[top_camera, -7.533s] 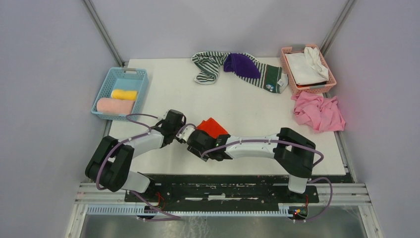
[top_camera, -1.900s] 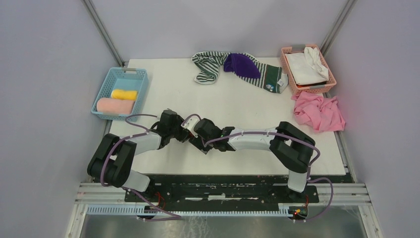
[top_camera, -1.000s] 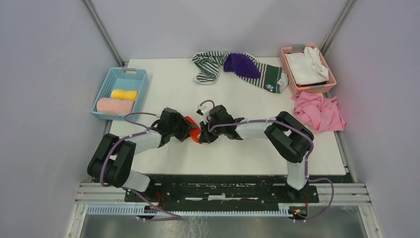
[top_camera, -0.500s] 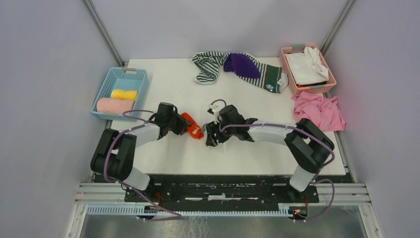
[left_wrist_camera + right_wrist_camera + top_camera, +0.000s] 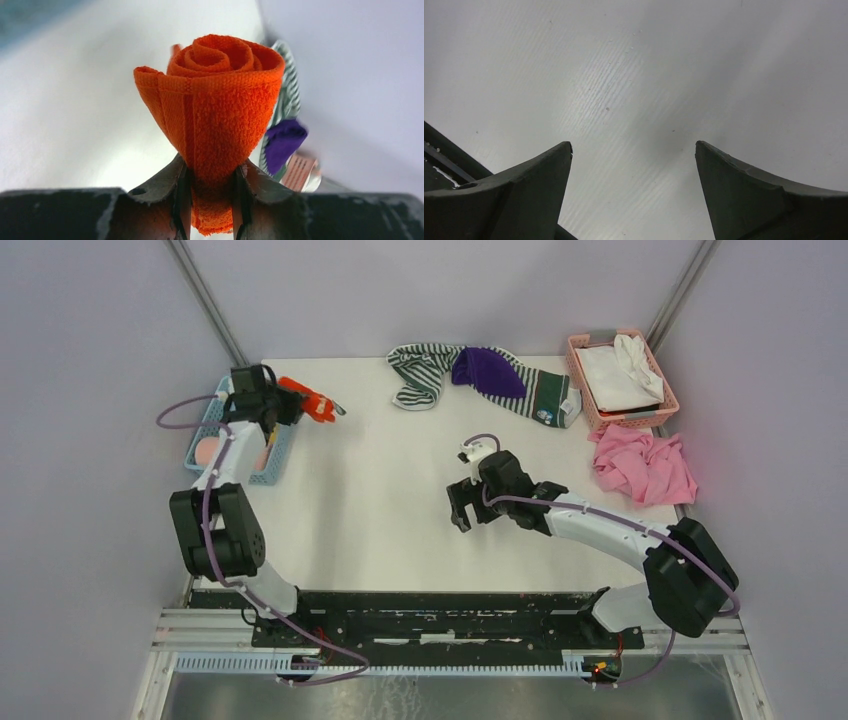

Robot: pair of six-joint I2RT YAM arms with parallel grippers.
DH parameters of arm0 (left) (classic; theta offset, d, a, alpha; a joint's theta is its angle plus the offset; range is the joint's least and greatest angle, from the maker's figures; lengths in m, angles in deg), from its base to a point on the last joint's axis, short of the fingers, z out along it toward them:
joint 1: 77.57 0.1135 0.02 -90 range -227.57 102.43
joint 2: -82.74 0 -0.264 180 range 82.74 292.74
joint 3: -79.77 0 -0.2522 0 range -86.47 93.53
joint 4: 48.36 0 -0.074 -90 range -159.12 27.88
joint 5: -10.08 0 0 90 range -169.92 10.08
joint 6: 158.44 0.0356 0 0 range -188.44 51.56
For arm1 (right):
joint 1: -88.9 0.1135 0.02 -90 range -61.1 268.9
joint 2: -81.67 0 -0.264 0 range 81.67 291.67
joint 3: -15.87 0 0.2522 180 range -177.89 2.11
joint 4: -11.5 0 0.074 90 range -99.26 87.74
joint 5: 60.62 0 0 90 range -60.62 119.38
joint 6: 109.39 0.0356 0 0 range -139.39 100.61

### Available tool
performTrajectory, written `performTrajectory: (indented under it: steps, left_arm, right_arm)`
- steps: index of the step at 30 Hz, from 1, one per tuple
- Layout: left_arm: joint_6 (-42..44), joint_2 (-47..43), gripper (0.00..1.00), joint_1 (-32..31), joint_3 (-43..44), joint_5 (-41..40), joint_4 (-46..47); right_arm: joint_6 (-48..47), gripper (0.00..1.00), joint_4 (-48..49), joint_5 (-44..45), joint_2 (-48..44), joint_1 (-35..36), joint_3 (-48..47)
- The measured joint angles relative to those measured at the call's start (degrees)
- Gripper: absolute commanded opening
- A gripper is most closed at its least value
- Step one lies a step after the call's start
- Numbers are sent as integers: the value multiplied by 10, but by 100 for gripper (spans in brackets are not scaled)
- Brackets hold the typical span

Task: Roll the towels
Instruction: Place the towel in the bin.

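Observation:
The orange-red towel is rolled tight, so the robot's left gripper will next move it to the left in the top view, down into the blue basket (image 5: pixel 203 424), and let it go.
An orange-red towel (image 5: pixel 308 401), rolled into a tight spiral (image 5: pixel 220 105), hangs in the air at the far left, next to the blue basket (image 5: pixel 203 424). My left gripper (image 5: pixel 288 398) is shut on its lower end (image 5: pixel 210 170). My right gripper (image 5: pixel 459 508) hovers low over the bare white table near the middle, open, with nothing between its fingers (image 5: pixel 634 146). At the back lie a green-and-white striped towel (image 5: pixel 420 375) with a dark green end and a purple towel (image 5: pixel 487 370). A crumpled pink towel (image 5: pixel 645 465) lies at the right.
The blue basket holds a rolled light pink towel (image 5: pixel 208 451), partly hidden by my left arm. A pink basket (image 5: pixel 592 408) with white cloth (image 5: pixel 615 375) stands at the back right. Grey walls close in on both sides.
My left gripper shut on the orange-red roll and carried it from mid-table up to the far left beside the blue basket. My right gripper let go, opened wide and drew back right.

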Motion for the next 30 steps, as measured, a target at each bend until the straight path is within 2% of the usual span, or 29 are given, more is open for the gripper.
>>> performTrajectory:
  steps: [4,7,13,19,23,30]
  left_arm:
    - [15,59,21,59,111,-16,-12]
    - [17,98,21,88,160,-28,-9]
    - [18,200,21,118,256,-54,4]
    - [18,274,22,131,270,-67,30]
    - [18,321,21,141,289,-79,15]
    - [18,331,23,151,279,-110,-31]
  right_arm:
    - [-6,100,-17,17,0,-6,5]
    - [-11,100,-22,22,0,-8,9]
    - [-21,100,-25,21,5,-11,19]
    - [-31,100,-26,21,28,-11,19]
    - [-33,100,-26,22,35,-12,19]
    - [-35,100,-28,24,41,-14,19]
